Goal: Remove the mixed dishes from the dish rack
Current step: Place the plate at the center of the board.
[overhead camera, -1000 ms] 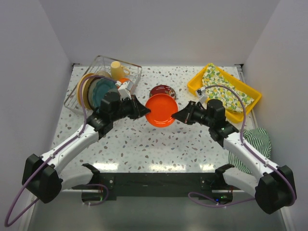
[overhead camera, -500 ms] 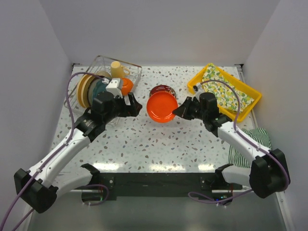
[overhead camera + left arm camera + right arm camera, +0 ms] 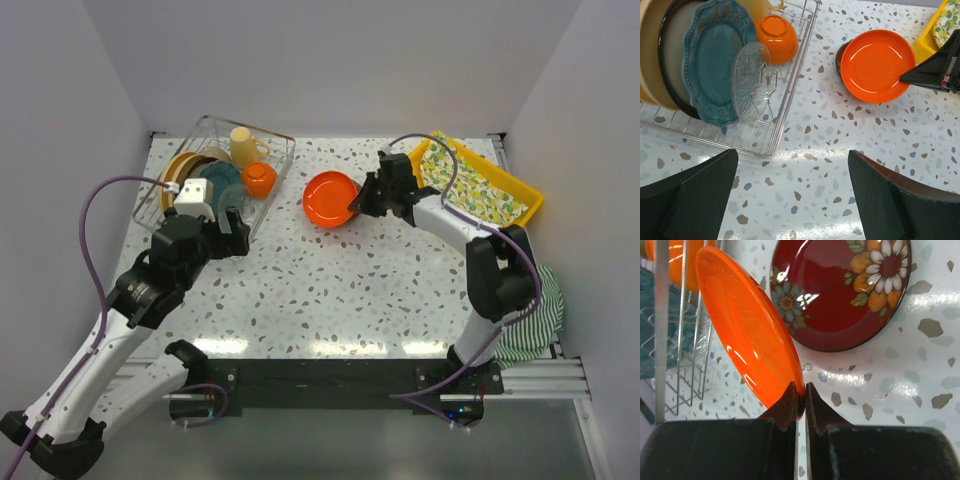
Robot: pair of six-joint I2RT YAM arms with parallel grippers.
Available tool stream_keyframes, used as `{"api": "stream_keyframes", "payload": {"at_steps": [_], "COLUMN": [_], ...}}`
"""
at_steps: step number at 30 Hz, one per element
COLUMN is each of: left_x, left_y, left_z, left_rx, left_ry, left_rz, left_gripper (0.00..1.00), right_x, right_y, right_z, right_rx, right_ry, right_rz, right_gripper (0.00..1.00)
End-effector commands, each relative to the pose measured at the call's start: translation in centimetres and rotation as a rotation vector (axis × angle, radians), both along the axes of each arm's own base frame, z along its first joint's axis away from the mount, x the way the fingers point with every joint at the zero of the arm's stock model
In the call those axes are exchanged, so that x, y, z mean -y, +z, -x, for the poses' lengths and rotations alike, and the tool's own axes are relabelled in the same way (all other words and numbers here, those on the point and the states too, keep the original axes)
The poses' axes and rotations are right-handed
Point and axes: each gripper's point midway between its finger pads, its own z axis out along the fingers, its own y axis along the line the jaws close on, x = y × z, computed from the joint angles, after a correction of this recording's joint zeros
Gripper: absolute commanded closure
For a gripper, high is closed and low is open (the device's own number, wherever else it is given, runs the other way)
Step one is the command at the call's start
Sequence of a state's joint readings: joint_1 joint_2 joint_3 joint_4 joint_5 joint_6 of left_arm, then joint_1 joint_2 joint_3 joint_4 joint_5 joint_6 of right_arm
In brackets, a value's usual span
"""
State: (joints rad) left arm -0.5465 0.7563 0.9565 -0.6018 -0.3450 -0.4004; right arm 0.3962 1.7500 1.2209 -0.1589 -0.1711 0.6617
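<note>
I will next lower my right gripper and shift it away from the rack (image 3: pixel 270 190). Then I will put the orange plate onto the dark red flowered plate (image 3: pixel 840 290).
The dish rack (image 3: pixel 270 190) stands at the back left, holding a teal plate (image 3: pixel 712 60), a tan plate (image 3: pixel 649 50), a dark brown plate with a cream face (image 3: pixel 671 60), a clear glass plate (image 3: pixel 751 82), an orange bowl (image 3: pixel 776 37) and a cream mug (image 3: pixel 243 145). My right gripper (image 3: pixel 801 390) is shut on the rim of an orange plate (image 3: pixel 747 325), held tilted over a dark red flowered plate (image 3: pixel 840 290) on the table. My left gripper (image 3: pixel 792 155) is open and empty above the table, by the rack's near corner.
A yellow tray (image 3: pixel 528 205) with a lemon-print cloth lies at the back right, just behind my right arm. A green striped cloth (image 3: pixel 535 295) lies at the right edge. White walls close in the table on three sides.
My left gripper let go of the orange plate, opened and drew back left toward the rack. My right gripper carried the plate toward the back, over the red plate.
</note>
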Motion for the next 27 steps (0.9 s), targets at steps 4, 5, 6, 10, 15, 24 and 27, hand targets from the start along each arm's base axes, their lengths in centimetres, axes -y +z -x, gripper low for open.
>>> {"api": "stream_keyframes", "payload": {"at_steps": [4, 5, 6, 10, 15, 24, 27], "left_x": [-2.4, -2.6, -2.7, -3.0, -2.8, -1.9, -1.7], "left_y": [-0.4, -0.2, -0.4, -0.9, -1.2, -1.5, -1.7], "left_z": [1.6, 1.8, 1.9, 2.2, 2.0, 1.5, 1.3], "left_rx": [-0.012, -0.006, -0.011, -0.017, -0.025, -0.043, -0.05], "left_ry": [0.073, 0.077, 0.082, 0.09, 0.084, 0.055, 0.053], "left_rz": [-0.035, -0.029, -0.033, -0.038, -0.04, -0.04, -0.04], "left_gripper": [0.03, 0.03, 0.03, 0.03, 0.03, 0.03, 0.03], "right_x": [1.6, 1.6, 1.7, 2.0, 1.7, 2.1, 2.7], "right_y": [-1.1, -1.5, -1.8, -3.2, -5.3, -4.8, -3.8], "right_z": [-5.0, -5.5, -5.6, -6.3, -6.2, -5.2, -4.5], "right_rx": [-0.034, -0.045, -0.052, -0.088, -0.147, -0.164, -0.153], "right_ry": [-0.096, -0.103, -0.105, -0.11, -0.078, 0.009, 0.04], "right_rz": [-0.044, -0.047, -0.045, -0.06, -0.066, 0.013, 0.064], "right_gripper": [1.0, 1.0, 1.0, 1.0, 0.91, 0.54, 0.43]}}
